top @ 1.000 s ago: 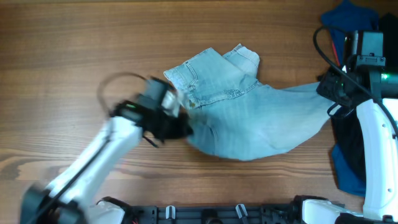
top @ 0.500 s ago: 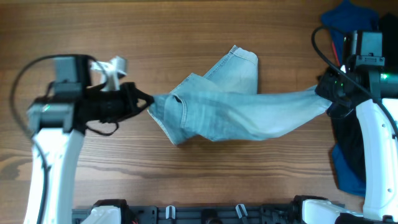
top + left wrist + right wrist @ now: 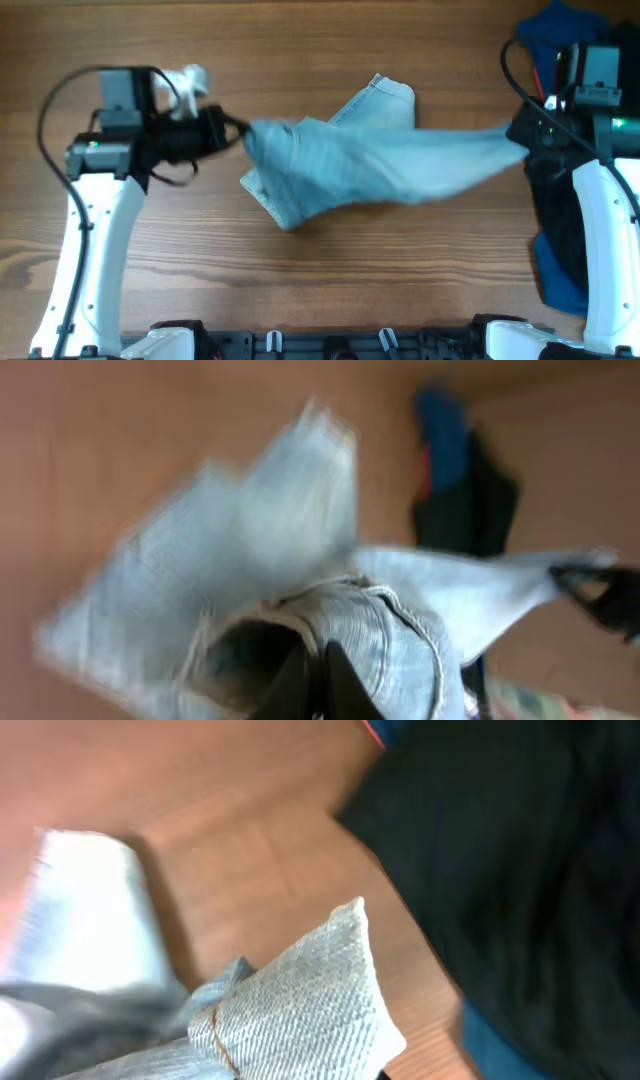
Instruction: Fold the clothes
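Observation:
I should swing my left gripper outward over the table and let go of its end of the stretched shorts, because one hemmed leg (image 3: 385, 100) trails on the far side.
The light blue denim shorts (image 3: 370, 165) hang stretched between my two grippers above the table, blurred by motion, with one hemmed leg (image 3: 385, 100) trailing toward the back. My left gripper (image 3: 232, 132) is shut on the left end of the shorts; in the left wrist view its dark fingers (image 3: 318, 685) pinch a seamed fold of the denim (image 3: 390, 650). My right gripper (image 3: 520, 135) is shut on the right end; in the right wrist view a corner of the denim (image 3: 300, 1000) sticks out above the fingers, which are mostly out of frame.
A large black garment (image 3: 560, 225) and a dark royal-blue garment (image 3: 560, 30) lie at the right edge under the right arm; they show in the right wrist view (image 3: 520, 860). The wooden table (image 3: 300, 290) lies below.
My left gripper has swung from the table's middle out to the left and back, lifting its end of the shorts. The shorts went from lying bunched to stretched taut. The right arm barely moved.

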{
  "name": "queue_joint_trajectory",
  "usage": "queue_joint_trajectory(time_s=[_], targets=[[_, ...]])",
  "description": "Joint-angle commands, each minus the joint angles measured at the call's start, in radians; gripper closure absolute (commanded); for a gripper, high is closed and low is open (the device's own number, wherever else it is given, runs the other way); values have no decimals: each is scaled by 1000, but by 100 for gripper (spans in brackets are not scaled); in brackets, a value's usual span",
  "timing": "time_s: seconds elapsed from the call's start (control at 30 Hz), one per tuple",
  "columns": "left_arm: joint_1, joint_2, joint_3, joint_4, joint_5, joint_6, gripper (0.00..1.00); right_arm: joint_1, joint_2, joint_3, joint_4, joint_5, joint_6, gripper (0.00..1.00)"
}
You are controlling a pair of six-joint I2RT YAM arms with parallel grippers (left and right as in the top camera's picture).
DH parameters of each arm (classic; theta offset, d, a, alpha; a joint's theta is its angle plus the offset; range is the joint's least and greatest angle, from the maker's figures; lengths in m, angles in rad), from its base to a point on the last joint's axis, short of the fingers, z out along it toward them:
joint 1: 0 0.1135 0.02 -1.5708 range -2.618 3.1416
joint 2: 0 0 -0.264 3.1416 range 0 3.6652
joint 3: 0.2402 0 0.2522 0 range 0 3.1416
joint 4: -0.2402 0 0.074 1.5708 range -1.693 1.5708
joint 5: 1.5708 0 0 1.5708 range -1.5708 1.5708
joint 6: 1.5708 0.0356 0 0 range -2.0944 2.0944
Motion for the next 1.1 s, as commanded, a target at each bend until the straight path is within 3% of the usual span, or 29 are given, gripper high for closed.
queue_joint_trajectory(time_s=[0.0,0.13,0.23,0.4,0.47,0.53,0.63,0.73,0.83,0.87,0.9,0.97,1.07], targets=[[104,-21,121,352,59,-164,94,-8,-6,25,158,-77,-32,96],[217,19,262,721,61,-367,91,-8,-6,25,376,-108,-31,96],[281,60,422,733,126,-412,91,-8,-6,25,436,-115,-32,96],[296,64,490,457,351,-379,94,-8,-1,25,307,-118,-46,96],[267,69,489,220,351,-233,96,-8,10,25,183,-107,-66,96],[222,82,489,11,272,-89,96,-8,19,25,93,-66,-65,96],[107,132,489,-226,79,27,96,-8,28,24,-14,-30,-66,96],[-11,202,484,-305,-5,42,94,-8,28,24,-86,-26,-63,96],[-105,283,483,-286,-73,34,90,-8,28,24,-146,19,-35,96],[-129,311,483,-264,-87,18,87,-8,28,24,-165,46,-15,96],[-161,365,483,-214,-97,-21,73,-8,28,24,-180,72,-9,96],[-186,433,483,-144,-102,-66,55,-8,28,24,-181,71,-24,96],[-197,541,483,-23,-101,-148,46,-8,28,23,-181,71,-36,96]])
